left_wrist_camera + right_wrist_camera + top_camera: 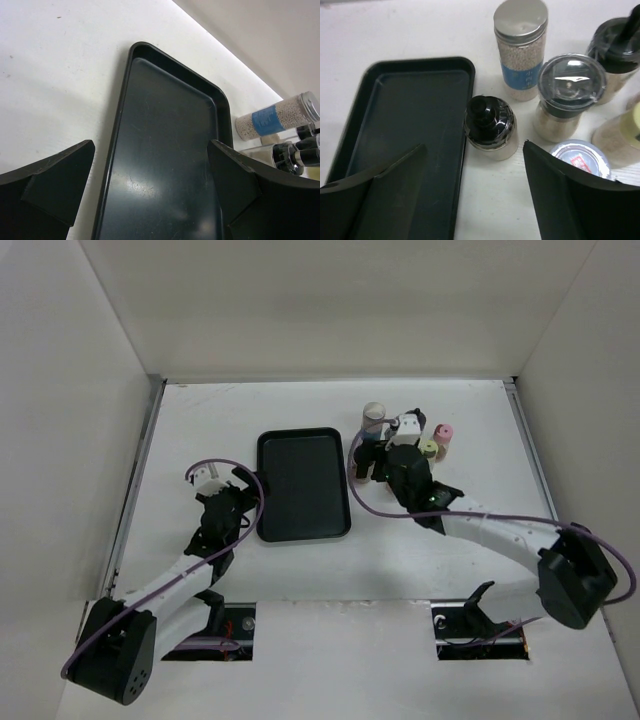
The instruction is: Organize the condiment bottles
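I should move my right gripper down and toward the tray's rim [465,65], around the small bottle's black cap [490,120], because the cap still sits beyond my open fingers.
The condiment bottles stand in a cluster just right of the black tray [300,490]. In the right wrist view a small black-capped bottle [491,127] stands by the tray's rim [465,65]. Behind it are the tall blue-labelled bottle [521,47] and a clear-lidded bottle [568,95]. To the right are another black-capped bottle [617,55] and a pale-yellow one [625,132]. My right gripper [474,146] is open just short of the small black-capped bottle, touching nothing. My left gripper [151,142] hangs open over the tray's left side [170,110], holding nothing.
From above, a pink-capped bottle [444,435] and a pale-yellow-capped one [428,450] sit at the cluster's right. The right arm [500,530] hides other bottles. White walls enclose the table on three sides. A foil-sealed lid [580,157] shows beside my right finger.
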